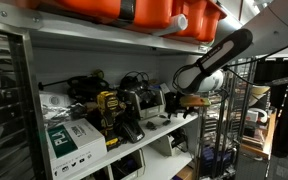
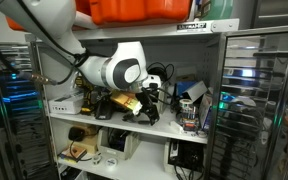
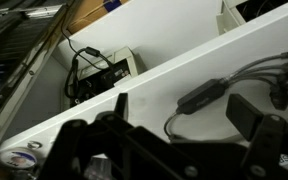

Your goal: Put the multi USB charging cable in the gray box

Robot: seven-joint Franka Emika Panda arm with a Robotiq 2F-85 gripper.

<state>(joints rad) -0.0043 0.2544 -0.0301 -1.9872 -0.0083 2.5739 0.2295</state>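
The cable's black hub [image 3: 201, 97] is below my gripper on the shelf board [image 3: 174, 65], and the open fingers are still short of it. I need to move my gripper outward and down onto it next.
In the wrist view the black multi USB charging cable [image 3: 206, 94] lies on the white shelf board [image 3: 174, 65]. Its hub is in the middle and its branches run off to the right. My gripper [image 3: 184, 115] is open just above it, with one finger on each side of the hub and not touching it. In both exterior views the gripper [image 1: 189, 100] [image 2: 150, 95] reaches over the middle shelf. A light-gray bin with a darker inside [image 1: 152, 98] stands just beside the gripper. I cannot make it out in the view where the arm covers it.
A yellow-black tool [image 1: 109, 110] [image 2: 129, 103] and a white carton with a green label [image 1: 72, 136] stand on the same shelf. Orange cases [image 1: 134, 12] sit on the shelf above. A black device with cables [image 3: 99, 72] lies on the shelf below. Wire racks [image 2: 259, 100] stand beside.
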